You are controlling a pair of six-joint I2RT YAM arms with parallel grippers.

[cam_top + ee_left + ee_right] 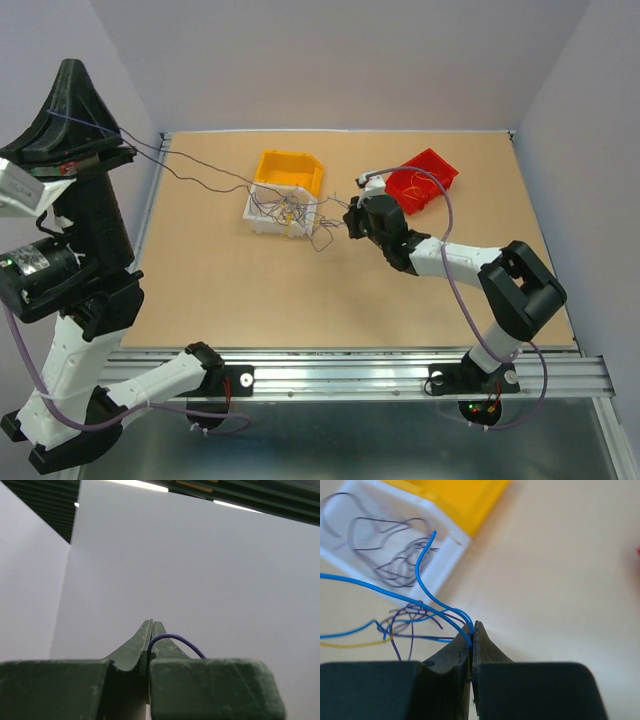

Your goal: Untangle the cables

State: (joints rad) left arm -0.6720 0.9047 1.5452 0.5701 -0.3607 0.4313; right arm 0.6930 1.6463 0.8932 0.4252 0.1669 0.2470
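Note:
My right gripper draws back next, away from the white bin [262, 222], and opens to release the blue cables there, since bare table lies back of it.
The cables [290, 212] form a thin tangle of purple, blue and yellow strands, held up in the air between my grippers, over a white bin [262, 222] and the table. My right gripper is low over the table, shut on blue strands [416, 572] pinched at its tips [473, 626]. More purple strands [410, 615] lie just beyond them. My left gripper [72, 68] is raised high at the far left, shut on one purple strand [175, 636] between its fingers [151, 625]. This long strand [200, 180] runs down to the tangle.
A yellow bin [290, 170] stands against the white bin's far side. A red bin [425, 178] sits behind the right arm. The tan table [230, 300] is walled in on three sides.

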